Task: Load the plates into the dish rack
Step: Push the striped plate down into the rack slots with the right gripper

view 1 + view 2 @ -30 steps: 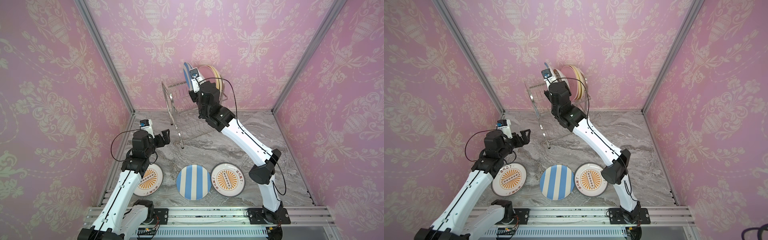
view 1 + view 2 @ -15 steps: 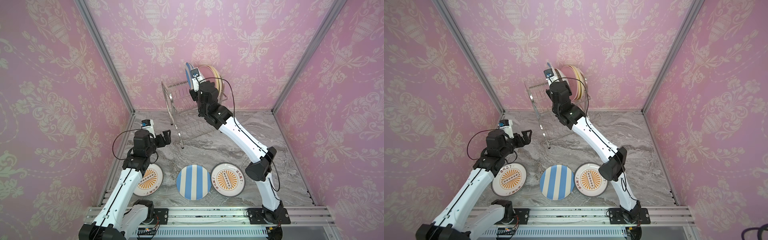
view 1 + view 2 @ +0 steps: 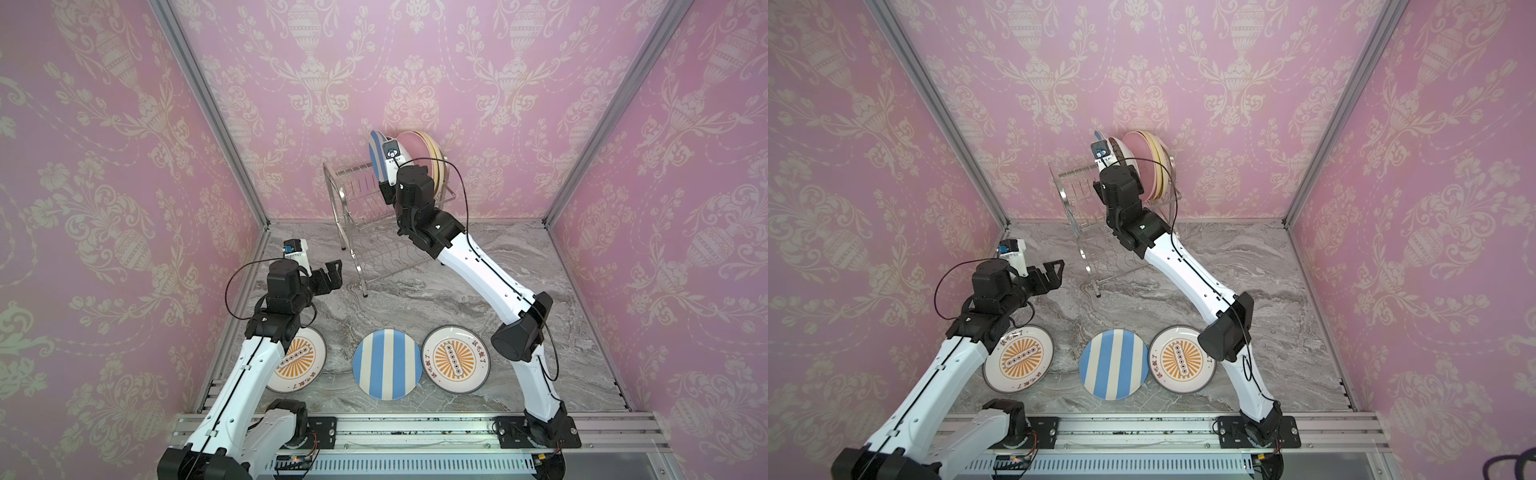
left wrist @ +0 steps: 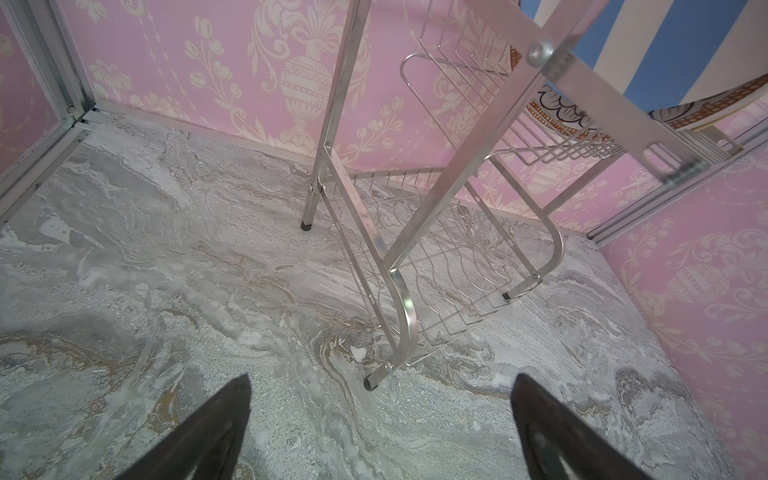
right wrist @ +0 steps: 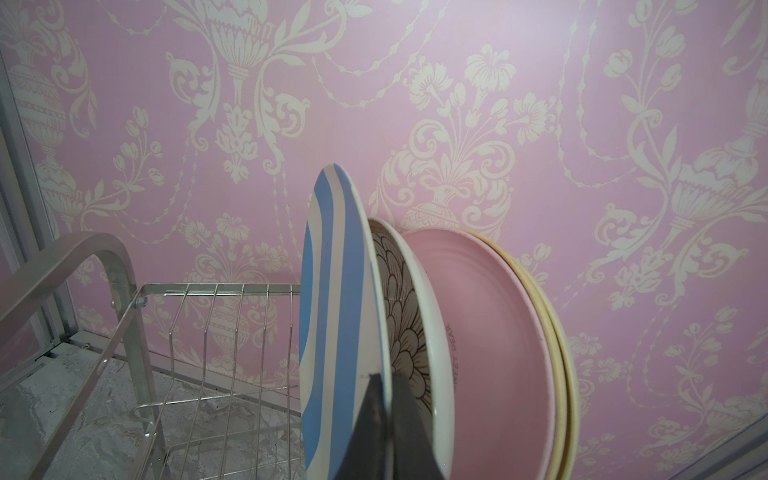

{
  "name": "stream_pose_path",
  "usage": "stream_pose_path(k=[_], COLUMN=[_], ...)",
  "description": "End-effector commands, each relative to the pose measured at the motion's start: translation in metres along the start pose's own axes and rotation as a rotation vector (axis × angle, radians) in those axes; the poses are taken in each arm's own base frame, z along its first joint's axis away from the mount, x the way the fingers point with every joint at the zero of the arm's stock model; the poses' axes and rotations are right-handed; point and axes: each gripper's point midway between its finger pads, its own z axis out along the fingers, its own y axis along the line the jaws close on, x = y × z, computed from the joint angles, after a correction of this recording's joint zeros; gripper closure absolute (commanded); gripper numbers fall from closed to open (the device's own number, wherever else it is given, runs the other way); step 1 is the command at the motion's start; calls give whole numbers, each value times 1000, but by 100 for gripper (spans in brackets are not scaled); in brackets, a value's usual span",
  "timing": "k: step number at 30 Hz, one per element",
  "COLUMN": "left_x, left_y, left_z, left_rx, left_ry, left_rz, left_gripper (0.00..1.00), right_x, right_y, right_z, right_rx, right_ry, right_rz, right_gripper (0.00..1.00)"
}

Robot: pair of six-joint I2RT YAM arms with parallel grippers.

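Observation:
My right gripper moves down and slightly away from the petal-patterned plate (image 3: 1117,152) (image 5: 401,324) next. It lets go of the striped plate's rim there, since that striped plate still stands higher than its neighbours.
The silver dish rack (image 3: 357,208) (image 3: 1073,195) stands at the back of the table. My right gripper (image 5: 384,376) is shut on the rim of a blue-and-white striped plate (image 5: 332,311) (image 3: 376,153), held upright over the rack's upper tier. The plate's top edge is higher than its neighbours' and its lower edge is just above the tier. Close beside it stand a petal-patterned plate (image 5: 401,324), a pink plate (image 5: 490,332) and yellowish rims (image 5: 540,303). Flat on the table lie a sunburst plate (image 3: 301,359), a striped plate (image 3: 387,363) and another sunburst plate (image 3: 455,359). My left gripper (image 3: 332,274) (image 4: 382,376) is open and empty, short of the rack's near foot (image 4: 368,382).
Pink patterned walls with metal corner posts (image 3: 208,116) close in the marble table (image 3: 478,270) on three sides. The rack's lower wavy-wire shelf (image 4: 449,270) holds nothing. My left forearm covers part of the left sunburst plate. A metal rail (image 3: 415,428) runs along the front edge.
My right arm has eased slightly toward the rack with the striped plate still gripped. The left arm has barely moved and stays open.

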Motion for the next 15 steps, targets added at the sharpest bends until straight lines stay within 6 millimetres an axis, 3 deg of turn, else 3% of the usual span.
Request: stream_pose_path(k=[1,15], left_x=[8,8], left_y=[2,2], left_z=[2,2], left_rx=[9,8], left_ry=[27,32], left_rz=[-16,-6], left_gripper=[1,1], right_x=[0,16], right_y=[-1,8], right_z=[5,13], right_rx=[9,-9], right_ry=[-17,11], right_rz=[49,42], right_gripper=[100,100])
